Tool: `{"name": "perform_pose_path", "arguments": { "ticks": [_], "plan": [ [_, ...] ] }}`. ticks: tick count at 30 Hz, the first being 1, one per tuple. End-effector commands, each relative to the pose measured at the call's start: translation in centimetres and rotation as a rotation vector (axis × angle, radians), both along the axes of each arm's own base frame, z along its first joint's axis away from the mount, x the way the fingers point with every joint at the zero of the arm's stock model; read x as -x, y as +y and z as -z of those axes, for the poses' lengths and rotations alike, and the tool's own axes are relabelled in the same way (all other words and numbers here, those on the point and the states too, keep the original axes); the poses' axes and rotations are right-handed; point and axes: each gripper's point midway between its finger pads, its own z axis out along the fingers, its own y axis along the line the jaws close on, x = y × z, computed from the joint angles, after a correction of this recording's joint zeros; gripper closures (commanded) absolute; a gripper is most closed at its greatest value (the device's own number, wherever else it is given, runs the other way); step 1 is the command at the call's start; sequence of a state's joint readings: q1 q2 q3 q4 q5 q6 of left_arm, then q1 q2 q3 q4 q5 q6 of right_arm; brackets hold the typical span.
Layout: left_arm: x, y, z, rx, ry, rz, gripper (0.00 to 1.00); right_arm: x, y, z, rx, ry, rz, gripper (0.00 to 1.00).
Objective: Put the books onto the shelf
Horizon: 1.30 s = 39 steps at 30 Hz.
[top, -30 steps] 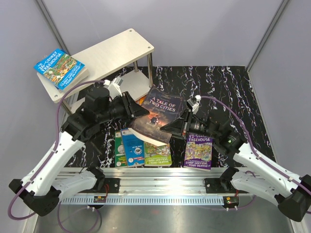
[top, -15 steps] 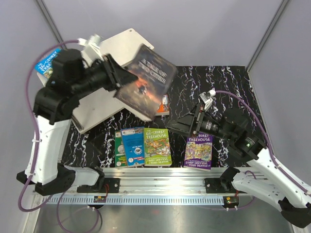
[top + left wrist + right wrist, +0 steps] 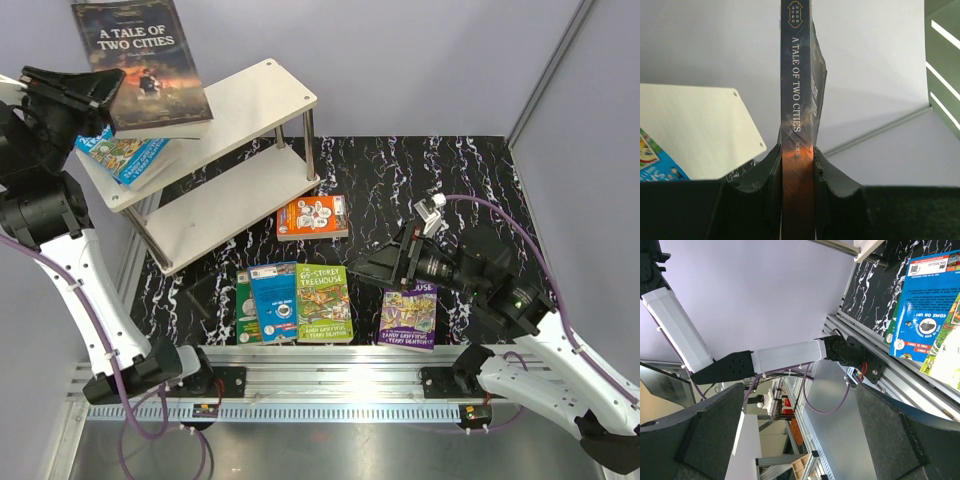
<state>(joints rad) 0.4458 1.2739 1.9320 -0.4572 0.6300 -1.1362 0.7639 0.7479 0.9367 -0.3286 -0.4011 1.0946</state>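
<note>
I should next move my left gripper left in the top view, then lower the dark book onto the blue Treehouse book (image 3: 125, 155).
My left gripper (image 3: 103, 92) is shut on the dark book "A Tale of Two Cities" (image 3: 140, 62), holding it in the air above the left end of the shelf (image 3: 245, 100). In the left wrist view the spine (image 3: 796, 120) stands clamped between both fingers of that gripper (image 3: 797, 167), with the shelf's top board (image 3: 695, 127) below. A blue Treehouse book (image 3: 125, 155) lies on that board. My right gripper (image 3: 368, 266) hangs open and empty over the table, its jaws (image 3: 795, 430) wide apart. Orange (image 3: 312, 217), blue (image 3: 272, 303), green (image 3: 323, 302) and purple (image 3: 408, 318) books lie on the table.
The black marbled tabletop (image 3: 470, 190) ends at grey walls on both sides and at the back. An aluminium rail (image 3: 330, 365) carrying the arm bases runs along the near edge. The right arm's wrist overhangs the top of the purple book.
The left arm has swung the dark book up from mid-table to the far left above the shelf. The right gripper has let go of it and opened. An orange book now shows.
</note>
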Motion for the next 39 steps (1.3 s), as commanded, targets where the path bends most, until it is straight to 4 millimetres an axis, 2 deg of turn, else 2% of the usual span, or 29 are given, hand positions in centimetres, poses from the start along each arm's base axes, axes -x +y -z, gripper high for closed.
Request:
{"name": "perform_pose_path", "arguments": {
  "ticks": [1, 8, 11, 12, 14, 15, 16, 24, 31, 34, 38, 39],
  "plan": [
    [3.3, 0.1, -5.3, -0.018, -0.207, -0.003, 1.00, 0.1, -0.8, -1.3, -0.007, -0.065, 0.025, 0.01],
    [3.0, 4.9, -1.6, 0.025, -0.142, -0.176, 1.00, 0.1, -1.4, -0.4, 0.033, -0.070, 0.043, 0.00],
    [2.3, 5.8, 0.3, 0.050, -0.111, -0.194, 1.00, 0.1, -1.5, -0.4, 0.041, -0.081, 0.048, 0.01],
    [1.5, 6.5, 1.5, 0.088, -0.097, -0.199, 1.00, 0.1, -1.5, -0.5, 0.041, -0.086, 0.046, 0.00],
    [1.0, 7.1, 2.4, 0.136, -0.104, -0.202, 1.00, 0.0, -1.2, -0.4, 0.045, -0.084, 0.034, 0.00],
    [0.9, 7.2, 2.2, 0.162, -0.126, -0.189, 1.00, 0.0, -1.1, -0.4, 0.045, -0.085, 0.030, 0.00],
    [0.3, 7.6, 3.1, 0.182, -0.108, -0.188, 1.00, -0.1, -0.9, -0.3, 0.052, -0.080, 0.026, 0.00],
    [-0.6, 9.6, 4.8, 0.146, -0.019, -0.292, 1.00, -0.3, -0.2, 0.4, 0.050, -0.054, 0.005, 0.00],
    [-0.5, 9.5, 6.3, 0.106, 0.053, -0.307, 1.00, -0.3, 0.0, 0.7, 0.041, -0.040, 0.003, 0.00],
    [-0.5, 9.6, 7.1, 0.083, 0.089, -0.307, 0.88, -0.4, -0.1, 0.7, 0.038, -0.036, 0.010, 0.00],
    [-1.5, 9.5, 8.3, 0.070, 0.177, -0.252, 0.80, -0.5, 0.0, 0.9, 0.034, -0.025, 0.013, 0.00],
    [-1.7, 9.5, 9.3, 0.088, 0.226, -0.243, 0.72, -0.5, 0.0, 1.1, 0.036, -0.019, 0.013, 0.00]
  ]
}}
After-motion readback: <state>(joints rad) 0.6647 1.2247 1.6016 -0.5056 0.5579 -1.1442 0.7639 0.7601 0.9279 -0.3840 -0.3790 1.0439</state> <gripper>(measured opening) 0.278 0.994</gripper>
